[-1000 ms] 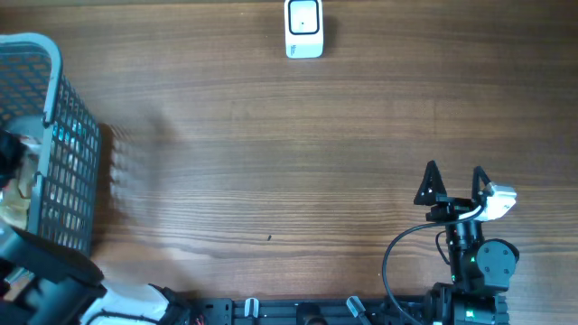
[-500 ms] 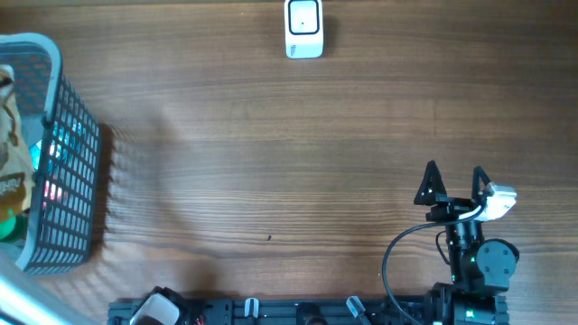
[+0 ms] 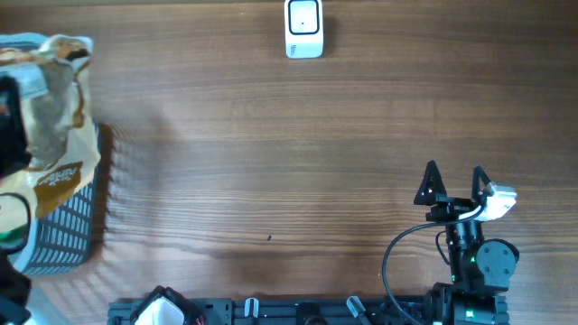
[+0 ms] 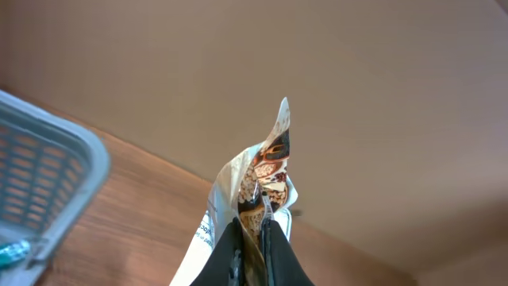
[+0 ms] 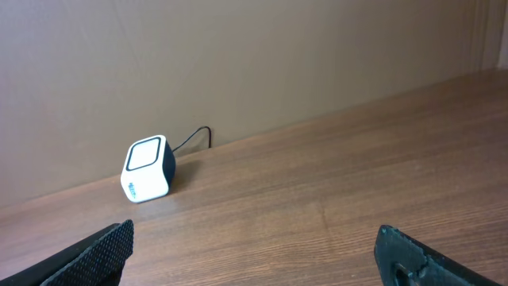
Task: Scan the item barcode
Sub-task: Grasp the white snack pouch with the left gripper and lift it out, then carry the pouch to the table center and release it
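Observation:
The left gripper carries the bag (image 3: pixel 56 108) toward the right in the overhead view next, then lowers and releases it, because the tabletop beside the basket is bare.
The item is a crinkled brown and white snack bag (image 3: pixel 56 108), hanging over the far end of the grey mesh basket (image 3: pixel 65 233) at the table's left edge. My left gripper (image 4: pixel 255 238) is shut on the lower part of the bag (image 4: pixel 266 171), which stands up between its black fingers. The white barcode scanner (image 3: pixel 303 27) stands at the far middle of the table, well to the right of the bag. Near the front right, my right gripper (image 3: pixel 454 181) is open and holds nothing. From the right wrist, the scanner (image 5: pixel 147 169) shows ahead to the left of the open right gripper (image 5: pixel 254 246).
The basket (image 4: pixel 48 183) holds other packets, seen through its mesh. The arms' black base rail (image 3: pixel 298 311) runs along the near table edge. A brown wall stands behind the scanner, whose cable (image 5: pixel 194 137) trails behind it.
The left gripper has lifted the snack bag up out of the basket, and it now looms large over the basket's far end. The right arm has not moved.

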Robot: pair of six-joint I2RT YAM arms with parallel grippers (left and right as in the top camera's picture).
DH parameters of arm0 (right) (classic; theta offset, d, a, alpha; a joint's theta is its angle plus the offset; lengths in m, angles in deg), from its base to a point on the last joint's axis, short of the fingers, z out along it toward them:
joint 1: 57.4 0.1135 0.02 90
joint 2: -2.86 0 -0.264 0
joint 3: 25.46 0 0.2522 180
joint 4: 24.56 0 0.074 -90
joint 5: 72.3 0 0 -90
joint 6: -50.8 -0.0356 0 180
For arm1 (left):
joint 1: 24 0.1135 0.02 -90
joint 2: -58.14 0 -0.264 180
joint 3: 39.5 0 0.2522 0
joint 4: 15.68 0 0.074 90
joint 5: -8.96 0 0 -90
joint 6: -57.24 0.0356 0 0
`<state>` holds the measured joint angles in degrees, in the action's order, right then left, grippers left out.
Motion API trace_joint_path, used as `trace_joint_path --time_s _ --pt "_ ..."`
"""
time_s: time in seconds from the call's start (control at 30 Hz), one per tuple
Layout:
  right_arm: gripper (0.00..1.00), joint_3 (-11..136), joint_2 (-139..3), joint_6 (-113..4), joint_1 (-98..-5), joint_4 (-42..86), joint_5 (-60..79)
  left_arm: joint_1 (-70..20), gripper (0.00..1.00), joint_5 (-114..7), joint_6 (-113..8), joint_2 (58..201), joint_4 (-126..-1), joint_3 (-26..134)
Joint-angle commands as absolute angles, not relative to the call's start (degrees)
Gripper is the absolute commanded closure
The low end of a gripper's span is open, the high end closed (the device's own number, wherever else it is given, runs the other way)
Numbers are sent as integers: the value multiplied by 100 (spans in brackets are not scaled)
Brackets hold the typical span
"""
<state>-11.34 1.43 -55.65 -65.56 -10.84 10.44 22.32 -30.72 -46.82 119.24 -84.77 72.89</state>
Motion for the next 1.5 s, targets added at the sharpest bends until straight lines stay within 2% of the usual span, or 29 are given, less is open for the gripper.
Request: trace_joint_path --time_s 0.0,0.1,0.27,0.4,0.53,0.83,1.2,1.27,1.37,1.47 --pt "0 -1139 156 -5587 -6556 -1119 1085 1457 96 -3476 -3885 11924 -8593 7305" --pt "0 -1139 156 -5587 -6556 -1119 1085 344 96 -4510 -3480 12016 -8759 7228" --pt "0 -1139 156 -5589 -6556 -1116 1085 -1990 96 -7329 -3450 12634 -8717 6727" --pt "0 -1139 156 -5587 -6556 -1119 1085 -3258 96 -8796 -3471 13460 -8494 6518" --pt "0 -1139 156 -5587 -6556 -1116 1085 -4163 96 -9181 -3480 14234 -8149 6518" --pt "0 -1139 156 -5587 -6556 -1119 1085 -5256 96 -9495 -3487 14700 -8079 6234" --pt "0 -1139 156 -5587 -6556 -1119 1085 -6462 96 -9860 -3493 14704 -6527 3906" --pt "0 -1139 156 -5587 -6556 -1116 1085 -6655 96 -10295 -3487 14708 -6206 3676" --pt "0 -1139 156 -5587 -6556 -1116 1085 -6784 96 -11633 -3485 14711 -5736 3364" --pt "0 -1139 156 -5587 -6556 -1116 1085 -6777 96 -12217 -3443 14719 -5229 3125"
